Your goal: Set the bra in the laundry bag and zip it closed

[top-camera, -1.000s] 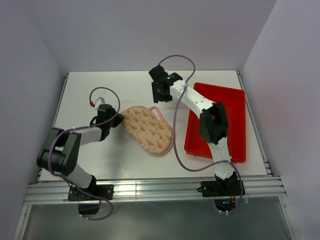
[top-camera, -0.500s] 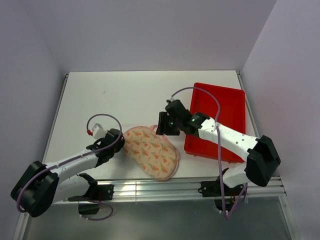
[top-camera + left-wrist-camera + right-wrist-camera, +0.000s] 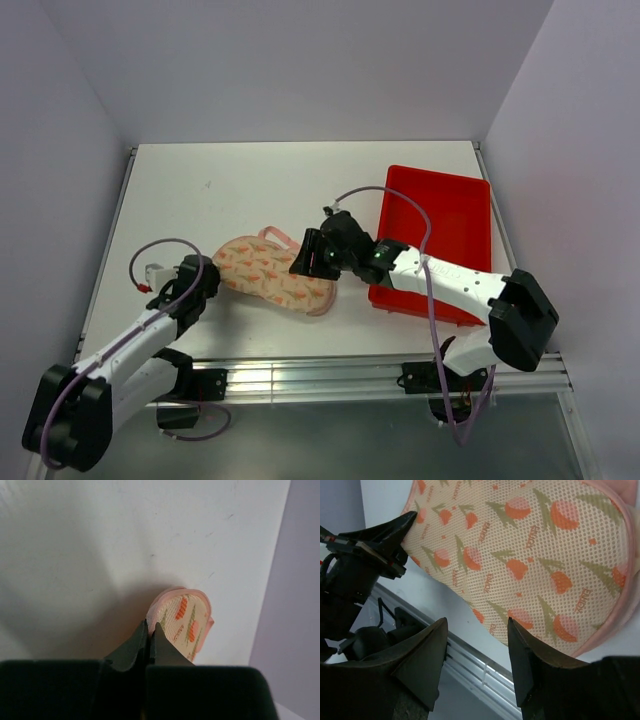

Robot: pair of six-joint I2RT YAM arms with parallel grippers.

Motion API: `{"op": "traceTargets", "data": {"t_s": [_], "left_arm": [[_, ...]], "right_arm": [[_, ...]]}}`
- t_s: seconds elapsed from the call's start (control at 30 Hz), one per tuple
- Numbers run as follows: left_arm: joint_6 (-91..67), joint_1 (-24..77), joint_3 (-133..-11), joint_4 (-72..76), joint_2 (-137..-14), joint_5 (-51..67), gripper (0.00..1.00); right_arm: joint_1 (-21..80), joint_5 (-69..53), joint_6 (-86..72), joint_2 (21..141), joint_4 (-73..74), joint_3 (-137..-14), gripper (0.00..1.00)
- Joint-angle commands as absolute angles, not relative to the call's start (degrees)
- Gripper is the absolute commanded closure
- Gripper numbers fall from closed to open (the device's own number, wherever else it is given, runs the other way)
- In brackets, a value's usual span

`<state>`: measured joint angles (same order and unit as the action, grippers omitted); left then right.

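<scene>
The laundry bag's pinched pink rim (image 3: 217,281) (image 3: 151,621) stands off the table, so it goes slightly down and back toward the metal bar next with my left gripper, which then releases it.
The laundry bag (image 3: 270,273) is held up off the white table by its left edge, cream-pink with orange-red print and a pink loop at its far edge. My left gripper (image 3: 203,276) is shut on the bag's left edge; in the left wrist view the jaws (image 3: 150,627) meet on the pink rim of the bag (image 3: 186,620). My right gripper (image 3: 304,260) is open and hovers just over the bag's right end; in the right wrist view its gripper (image 3: 476,625) frames the bag's printed mesh (image 3: 530,555). The bra is not visible in any view.
A red plastic tray (image 3: 450,230) stands at the right, under my right arm. The metal rail of the table's front edge (image 3: 320,375) runs close in front of the bag. Walls close in on the left, back and right.
My left gripper has drawn the bag left and toward the front edge. My right gripper came from the back of the table to the bag's right end.
</scene>
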<state>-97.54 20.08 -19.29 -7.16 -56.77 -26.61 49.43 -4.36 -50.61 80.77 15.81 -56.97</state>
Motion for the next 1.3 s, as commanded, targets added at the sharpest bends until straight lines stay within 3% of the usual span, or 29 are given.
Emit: {"op": "traceTargets", "data": {"t_s": [0.0,0.37,0.73,1.27], "left_arm": [[-102.83,19.69,-15.48,-6.42,-50.12,-24.0,1.0],[-103.18,19.86,-6.68,-2.65,-46.14,-19.25,1.0],[-99.23,20.13,-6.85,-2.01,-46.76,-19.16,1.0],[-96.16,20.21,-5.8,-5.71,-41.4,-18.99,1.0]], "right_arm": [[50.97,-6.41,-56.24,80.07,7.23,-52.84,0.41],[60.55,-7.47,-77.34,81.21,-18.09,-38.85,0.36],[64.78,-1.85,-82.63,89.73,-16.98,-41.21,0.33],[63.37,3.77,-81.83,87.37,-8.2,-41.3,0.32]]}}
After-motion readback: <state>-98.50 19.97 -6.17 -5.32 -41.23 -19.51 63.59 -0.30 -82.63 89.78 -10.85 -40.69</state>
